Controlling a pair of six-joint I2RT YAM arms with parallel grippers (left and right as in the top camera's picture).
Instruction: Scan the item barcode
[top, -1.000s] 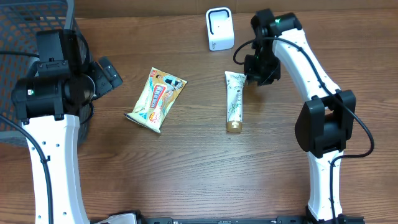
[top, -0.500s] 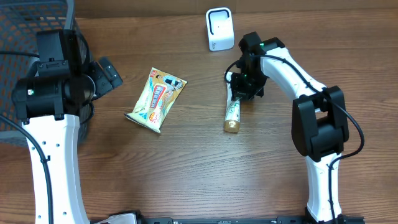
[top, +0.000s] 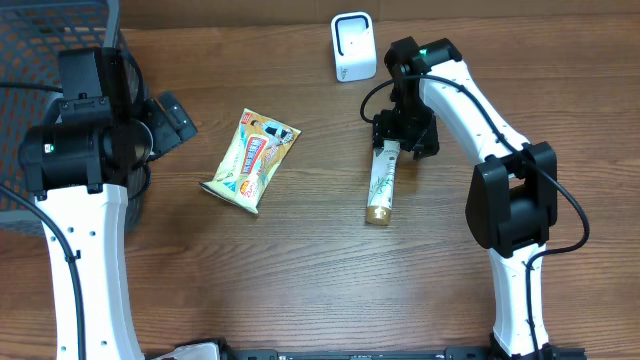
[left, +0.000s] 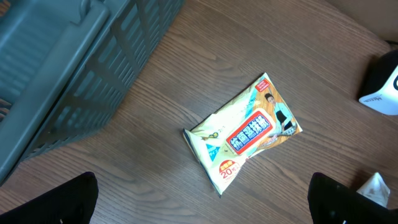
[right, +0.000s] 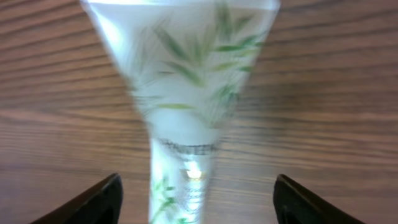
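The tube's leaf-printed middle (top: 383, 174) (right: 176, 198) lies below the right gripper and nearer the gold cap, so the right gripper will lower and come back onto it.
The item, a white tube with green leaf print (top: 380, 186), lies flat on the wooden table with its gold cap toward the front edge. My right gripper (top: 397, 138) hovers over its crimped end. In the right wrist view the tube (right: 186, 93) runs between the spread fingers of the right gripper (right: 197, 186), which is open and apart from it on both sides. The white barcode scanner (top: 353, 46) stands behind, at the back edge. My left gripper (top: 170, 118) is open at the far left with nothing in it.
A yellow snack pouch (top: 250, 158) lies left of centre, also seen below my left gripper (left: 202, 190) as the pouch (left: 245, 130). A dark mesh basket (top: 40, 60) fills the back left corner; its wall (left: 62, 62) is near the left arm.
My right gripper moved onto the tube's crimped end, shut on it, and has now opened. The tube has slid a little toward the front edge. The left arm has not moved.
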